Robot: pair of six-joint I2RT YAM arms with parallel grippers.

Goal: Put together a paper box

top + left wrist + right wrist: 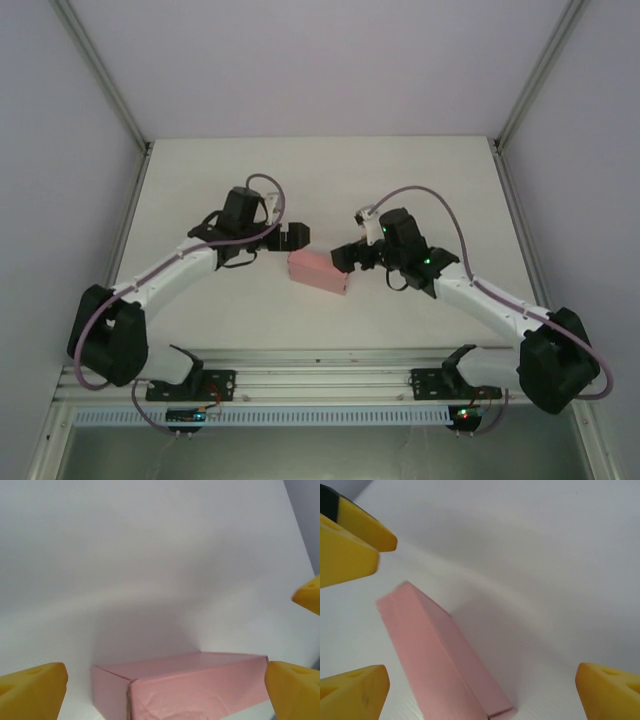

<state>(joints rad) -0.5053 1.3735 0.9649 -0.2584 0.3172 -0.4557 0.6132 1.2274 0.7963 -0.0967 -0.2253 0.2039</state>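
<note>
My right gripper shifts over the middle next, turns to match its slant and lowers around it, since the paper box's middle [319, 271] [436, 652] lies below, toward the other arm.
The paper box [318, 270] is a closed, shallow pink box lying flat on the white table [320, 190] between the two arms. My left gripper [295, 238] hovers at its far left end, open. In the left wrist view the box [190, 685] sits low between my yellow fingertips [32, 690], with a gap only on the left. My right gripper [350, 257] is at the box's right end, also open. In the right wrist view the box [437, 660] runs diagonally, with my fingers [610, 690] standing wide apart around it and nothing gripped.
Grey walls with metal corner posts [105, 75] enclose the table. An aluminium rail [320, 380] with the arm bases runs along the near edge. The other gripper's yellow fingertip [307, 595] pokes into the left wrist view. Bare table lies behind the box.
</note>
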